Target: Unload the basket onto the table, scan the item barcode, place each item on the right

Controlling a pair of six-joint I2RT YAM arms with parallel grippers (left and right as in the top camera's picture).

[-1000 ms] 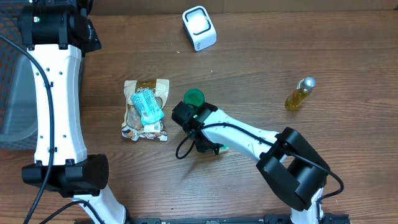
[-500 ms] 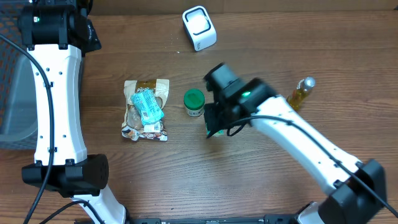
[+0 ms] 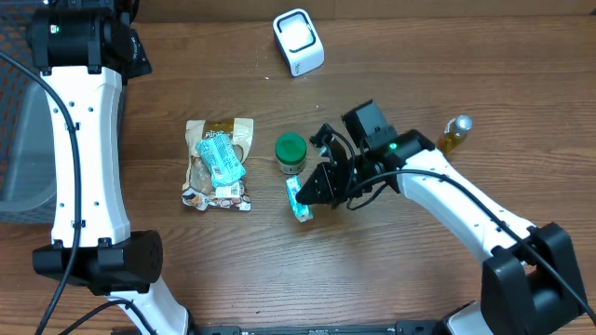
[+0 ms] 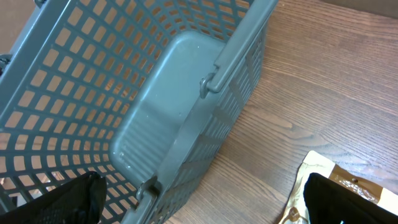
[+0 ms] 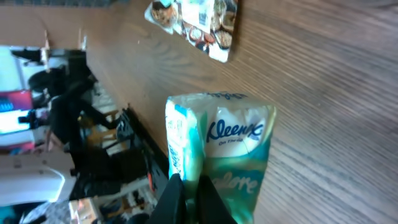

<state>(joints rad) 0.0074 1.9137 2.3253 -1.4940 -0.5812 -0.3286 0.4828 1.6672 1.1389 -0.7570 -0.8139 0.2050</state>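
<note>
The tabletop below is bare on the near side of the green-lidded jar (image 3: 291,154), so my right gripper needs to lower the pack onto that clear spot next and let go of it.
A teal and white Kleenex tissue pack (image 3: 298,197) (image 5: 219,146) is pinched by one end in my right gripper (image 3: 318,189) (image 5: 191,202), which is shut on it. The pack hangs just above the wooden table, in front of a green-lidded jar (image 3: 291,154). The white barcode scanner (image 3: 298,42) stands at the back of the table, well away from the pack. My left gripper (image 4: 205,211) is open and holds nothing; its fingers (image 4: 348,198) hover by a grey basket (image 4: 180,118). No barcode shows on the pack.
A snack bag (image 3: 219,166) (image 5: 198,23) with a small teal packet (image 3: 221,158) on it lies left of the jar. A yellow oil bottle (image 3: 449,140) stands at the right. The grey basket (image 3: 19,140) stands at the table's left edge.
My right arm swung well to the right. The tissue pack now shows fully at its tip. The left arm has not moved.
</note>
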